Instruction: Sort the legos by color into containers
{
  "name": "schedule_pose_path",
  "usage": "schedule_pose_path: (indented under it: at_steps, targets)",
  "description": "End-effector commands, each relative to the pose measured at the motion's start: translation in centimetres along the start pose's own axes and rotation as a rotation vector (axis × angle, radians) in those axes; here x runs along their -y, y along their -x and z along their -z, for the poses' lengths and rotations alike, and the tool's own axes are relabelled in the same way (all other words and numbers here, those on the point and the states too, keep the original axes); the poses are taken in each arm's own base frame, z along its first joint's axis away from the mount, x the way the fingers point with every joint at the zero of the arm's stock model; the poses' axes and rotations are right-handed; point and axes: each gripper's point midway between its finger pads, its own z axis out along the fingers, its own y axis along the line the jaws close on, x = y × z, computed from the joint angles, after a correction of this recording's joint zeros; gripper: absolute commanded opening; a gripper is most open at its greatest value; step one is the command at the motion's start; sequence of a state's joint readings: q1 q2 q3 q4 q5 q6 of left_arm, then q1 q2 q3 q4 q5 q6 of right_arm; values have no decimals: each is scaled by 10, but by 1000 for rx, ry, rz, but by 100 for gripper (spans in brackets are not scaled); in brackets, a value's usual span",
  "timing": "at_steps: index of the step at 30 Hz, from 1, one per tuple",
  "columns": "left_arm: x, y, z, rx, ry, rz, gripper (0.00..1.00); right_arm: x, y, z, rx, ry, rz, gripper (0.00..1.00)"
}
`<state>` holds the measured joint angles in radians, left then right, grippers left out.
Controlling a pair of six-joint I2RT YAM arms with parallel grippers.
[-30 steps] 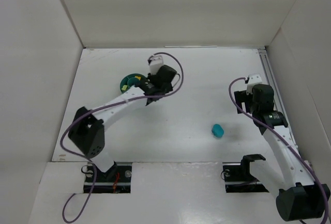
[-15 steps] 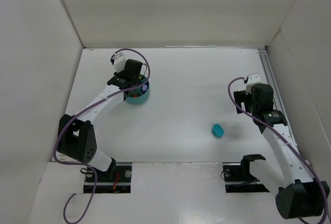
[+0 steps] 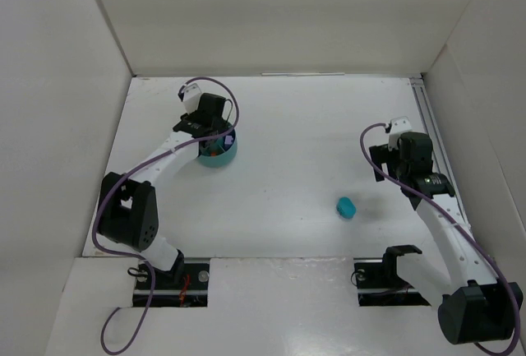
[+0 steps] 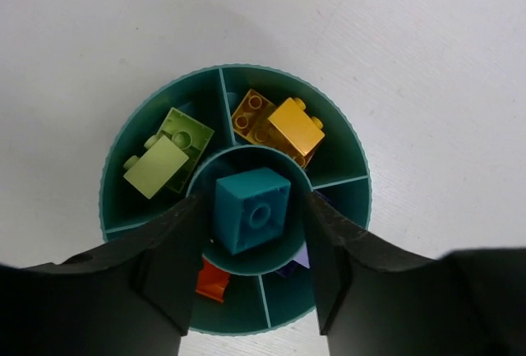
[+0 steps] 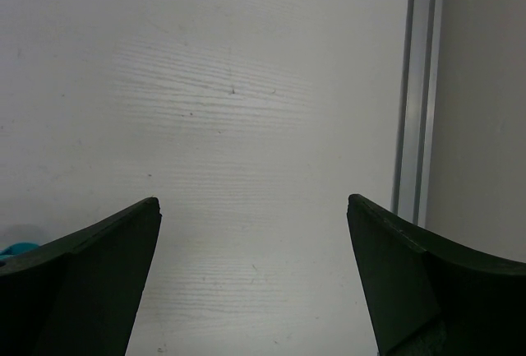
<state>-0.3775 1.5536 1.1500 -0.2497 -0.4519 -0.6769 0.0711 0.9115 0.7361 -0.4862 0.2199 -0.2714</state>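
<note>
The small teal lego [image 3: 346, 207] [image 5: 18, 249] lies below my right gripper, back and to the left in the top view, so my right gripper will swing there next, turning and lowering.
The round teal dish [image 4: 353, 208] sits at the left rear of the table, also seen in the top view [image 3: 222, 158]. My left gripper [image 4: 253, 201] hovers right over it [image 3: 214, 134], open, one finger on each side of a teal lego [image 4: 252, 210] that lies in the central ring, with gaps to both fingers. Yellow-green legos [image 4: 168, 154] fill the left compartment, orange and yellow ones [image 4: 277, 126] the top one. A red-orange piece [image 4: 214, 280] and a lilac piece [image 4: 297, 259] lie in the near compartments. My right gripper [image 5: 253, 208] is open and empty over bare table [image 3: 409, 147].
A small teal object [image 3: 346, 207] lies on the table left of the right arm; its edge shows in the right wrist view [image 5: 16, 249]. A metal rail [image 5: 419, 93] runs along the right wall. White walls enclose the table on three sides.
My left gripper swung left from beside the dish to above it, and the dish stayed in the same place. The right arm barely moved.
</note>
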Motion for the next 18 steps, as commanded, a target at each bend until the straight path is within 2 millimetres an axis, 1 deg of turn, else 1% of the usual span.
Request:
schedule_pose_path:
  at_steps: [1,2,3,4,5,6,7,8,9,10,11,12,13,14,15,16,17,18]
  targets:
    - [8,15,5,28,-29,13,50,-3,11,0,43,34,12,100]
    - [10,18,9,33,-44,9,57,-6,9,1,36,54,14,100]
    - [10,23,14,43,-53,16,59,-14,12,3,59,101,27,100]
    - [11,22,15,42,-65,19,60,-21,9,1,57,135,40,100]
    - [11,24,18,48,-70,23,62,-26,10,2,65,163,40,100]
    - [14,28,22,55,-92,24,63,-38,7,1,68,229,42,100]
    - [14,28,27,54,-106,27,65,-46,4,1,69,267,43,100]
    - [14,31,30,62,-113,33,66,-54,-3,0,60,308,56,100]
    - [13,29,33,56,-123,22,68,-62,-7,0,57,344,56,100]
    - [16,38,40,80,-143,38,73,-74,-9,3,65,403,72,100]
    - [15,37,44,76,-157,29,77,-86,-19,4,42,444,91,100]
    - [20,41,50,91,-180,35,82,-93,-20,7,31,464,81,100]
    - [24,38,55,90,-205,17,86,-103,-26,7,10,496,81,100]
    - [27,40,65,103,-240,24,91,-118,-30,12,-8,539,103,100]
    - [29,38,70,105,-253,22,95,-128,-38,13,-38,566,101,100]
    - [35,39,81,107,-305,19,98,-140,-39,17,-43,597,128,100]
    - [34,35,83,103,-323,20,100,-148,-41,19,-42,616,136,100]
    - [33,32,86,96,-336,20,100,-153,-43,20,-52,625,157,100]
